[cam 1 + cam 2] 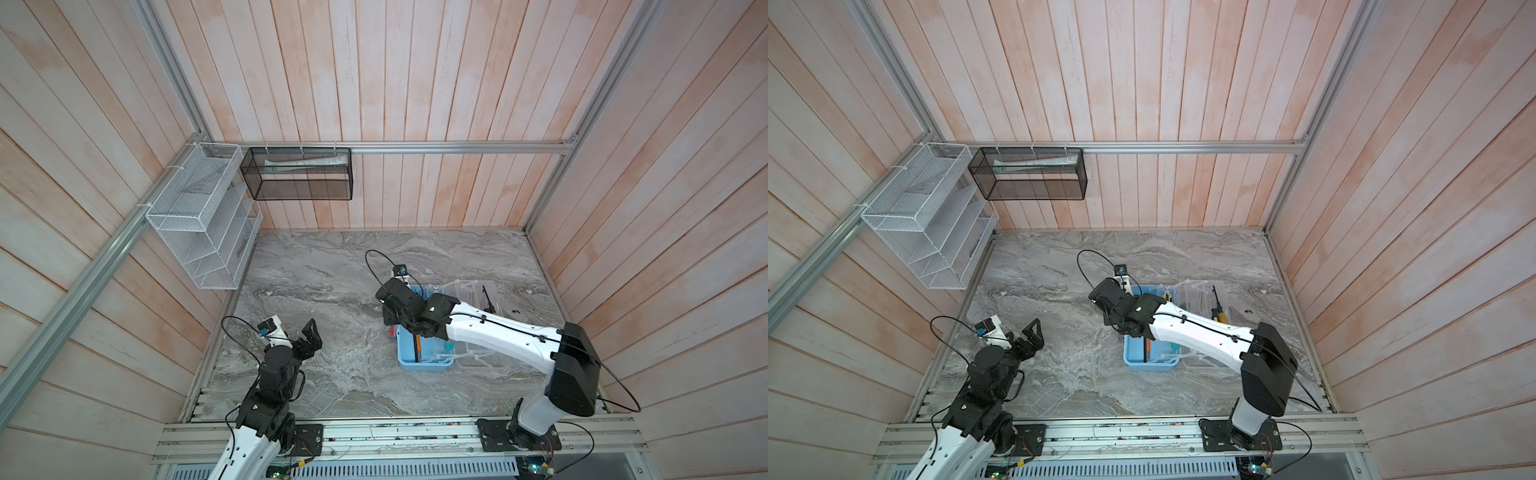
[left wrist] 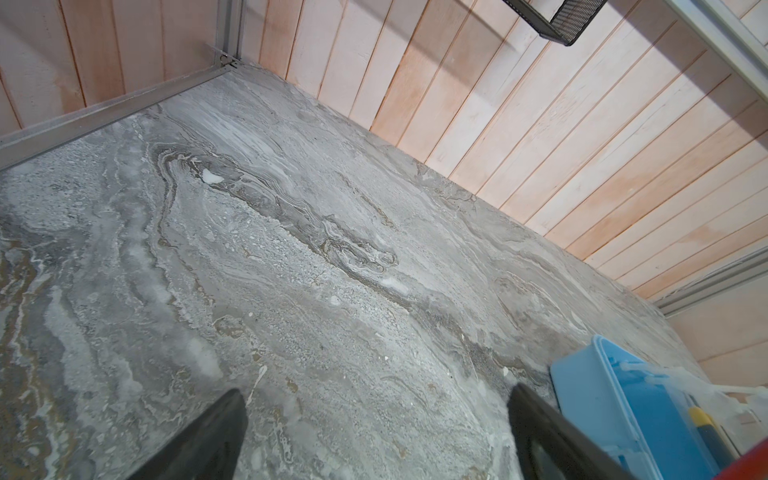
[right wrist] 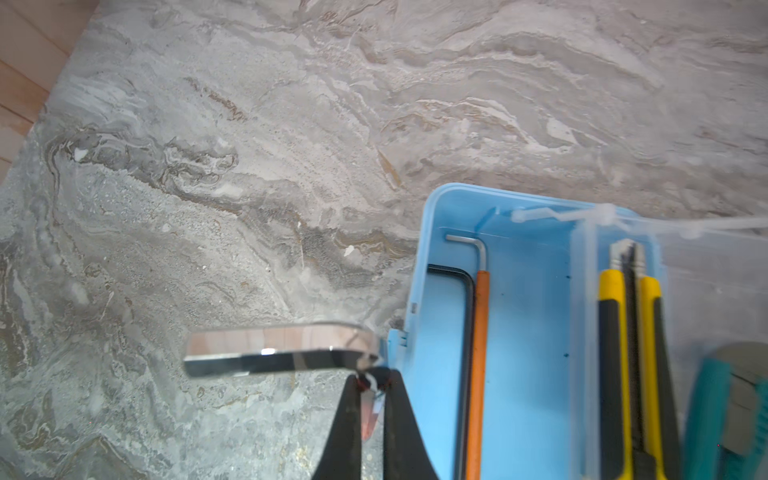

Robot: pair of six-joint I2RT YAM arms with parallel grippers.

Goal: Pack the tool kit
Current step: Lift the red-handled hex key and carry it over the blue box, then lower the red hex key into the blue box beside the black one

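Note:
The box's far end [image 1: 424,291] [image 3: 478,260] lies open just across the box's side beside my gripper. My right gripper goes sideways over it next and releases the tool.
The light blue tool kit box [image 1: 424,362] [image 1: 1150,364] [image 3: 532,332] [image 2: 602,395] stands open right of centre, its clear lid [image 1: 478,291] laid flat beside it. Inside lie a black hex key [image 3: 470,291], an orange-sleeved hex key [image 3: 478,332], yellow-black utility knives [image 3: 631,332] and a teal tool [image 3: 706,415]. A yellow-handled screwdriver [image 1: 1219,309] rests on the lid. My right gripper [image 3: 372,376] [image 1: 390,322] is shut on a tool with a shiny metal head [image 3: 282,353] and a red part, just outside the box's left wall. My left gripper [image 2: 376,399] [image 1: 309,330] hangs open over bare table.
A white wire rack [image 1: 199,232] and a black mesh basket [image 1: 299,174] hang on the walls at the back left. Wooden walls close in the marble table [image 1: 324,291] on three sides. A small dark piece [image 1: 516,311] lies right of the lid.

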